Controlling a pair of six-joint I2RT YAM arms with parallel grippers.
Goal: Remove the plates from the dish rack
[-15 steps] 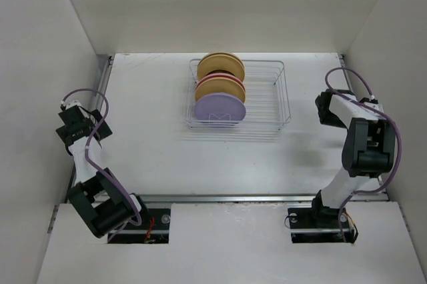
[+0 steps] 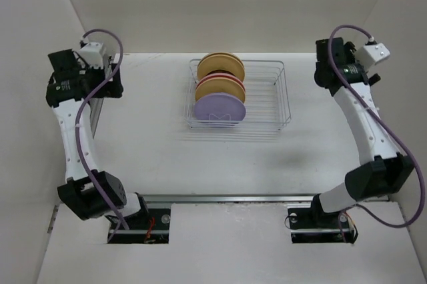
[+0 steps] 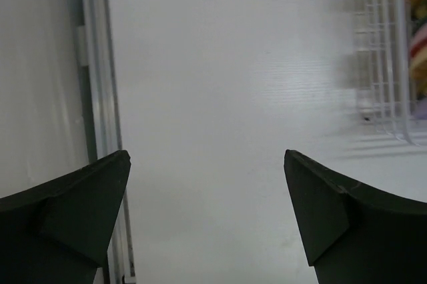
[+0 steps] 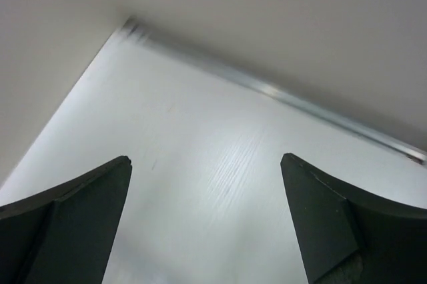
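My right gripper moves down and to the left in the top view next, onto the lavender plate's edge (image 2: 242, 106) by the rack's empty half, since that edge is clear.
The silver wire dish rack (image 2: 267, 101) stands at the back middle of the table. Several plates stand upright in its left half: a lavender plate (image 2: 220, 110) in front, a tan and pink pair (image 2: 219, 87) behind it, and tan-orange plates (image 2: 220, 63) at the back. My left gripper (image 2: 111, 83) is raised at the far left, well left of the rack, open and empty. In the left wrist view (image 3: 207, 157) the rack's edge (image 3: 380, 64) shows blurred at the right. My right gripper (image 2: 325, 71) is raised at the far right, open and empty (image 4: 205, 159).
White walls enclose the table on the left, back and right. A metal rail (image 3: 100, 84) runs along the table's left edge. Another metal strip (image 4: 280, 94) runs along the edge in the right wrist view, at a corner.
Both arms have risen and stretched out: the grippers moved up and toward the back, each slightly inward. The rack and plates have not moved.
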